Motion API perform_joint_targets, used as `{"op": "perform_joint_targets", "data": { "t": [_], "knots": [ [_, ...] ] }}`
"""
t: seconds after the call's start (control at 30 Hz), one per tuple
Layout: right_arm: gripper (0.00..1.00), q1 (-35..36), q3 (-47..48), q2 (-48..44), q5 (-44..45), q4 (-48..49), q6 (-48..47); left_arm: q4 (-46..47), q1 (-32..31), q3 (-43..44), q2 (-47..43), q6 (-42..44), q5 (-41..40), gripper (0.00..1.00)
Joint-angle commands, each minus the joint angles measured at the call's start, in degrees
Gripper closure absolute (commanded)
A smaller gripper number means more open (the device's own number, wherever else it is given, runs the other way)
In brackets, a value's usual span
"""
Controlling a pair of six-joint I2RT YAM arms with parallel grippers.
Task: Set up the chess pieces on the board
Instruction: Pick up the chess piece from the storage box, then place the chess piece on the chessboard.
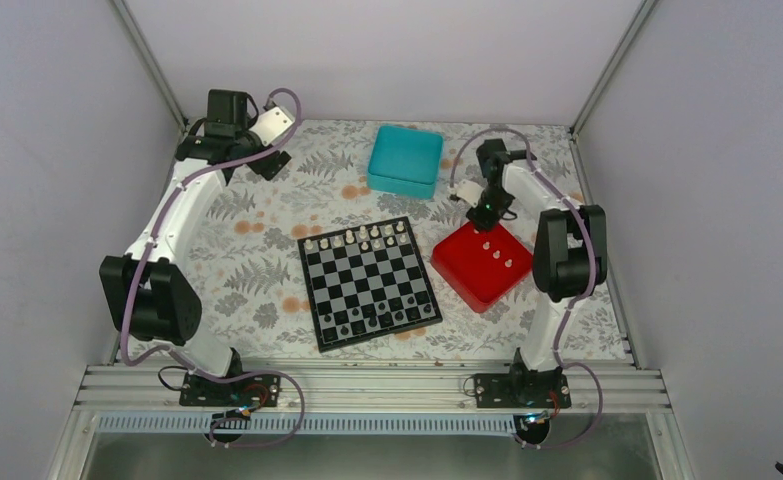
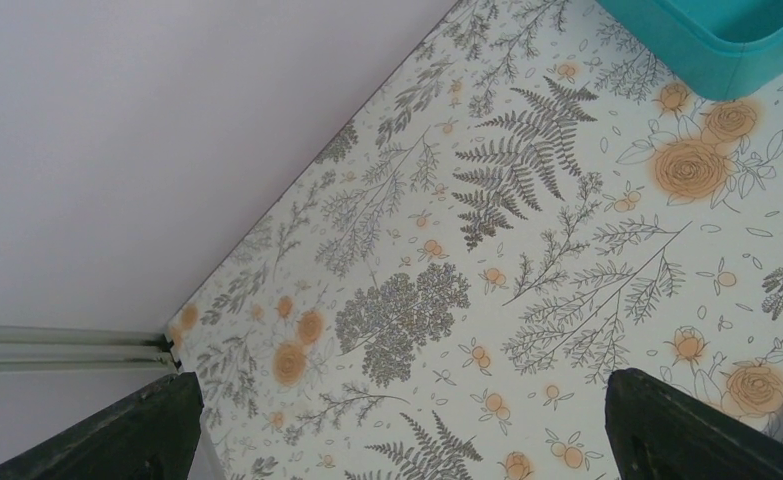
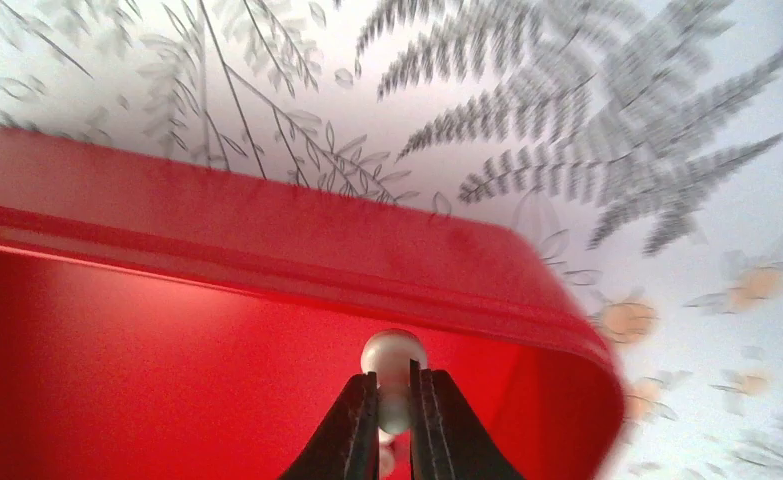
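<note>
My right gripper goes up, across and down next, onto the empty square before the white piece farthest from the tray, since it's leftward in the top view.
The chessboard lies mid-table, with white chess pieces lined along its far edge and dark pieces along its near edge. Three more white pieces stand in the red tray to its right. My right gripper sits over the tray's far corner, shut on a white pawn whose round base sticks out below the fingertips. Far off at the back left, my left gripper hangs open above the bare floral cloth, holding nothing.
A teal box stands at the back centre, its corner showing in the left wrist view. White enclosure walls close in the table on both sides and at the back.
</note>
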Motion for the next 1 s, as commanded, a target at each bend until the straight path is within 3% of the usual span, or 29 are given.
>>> {"op": "perform_joint_targets", "data": {
  "t": [0.0,0.33,0.63,0.97],
  "knots": [
    [0.93,4.6,8.7,-4.9,2.6,-7.7,1.6,2.0,0.8,-1.5,-1.6,-0.8,0.5,0.0],
    [0.94,19.1,20.8,-0.5,-1.0,-9.9,-0.5,2.8,3.2,-2.5,-2.0,-2.2,0.5,0.0],
    [0.94,32.7,42.7,15.3,-3.6,-15.5,-4.2,3.1,3.7,-3.8,-3.5,-3.6,0.2,0.0],
    [0.96,44.7,45.2,24.3,-6.5,-9.0,-4.9,3.9,4.3,-7.9,-4.9,-3.5,-0.1,0.0]
  ]
}}
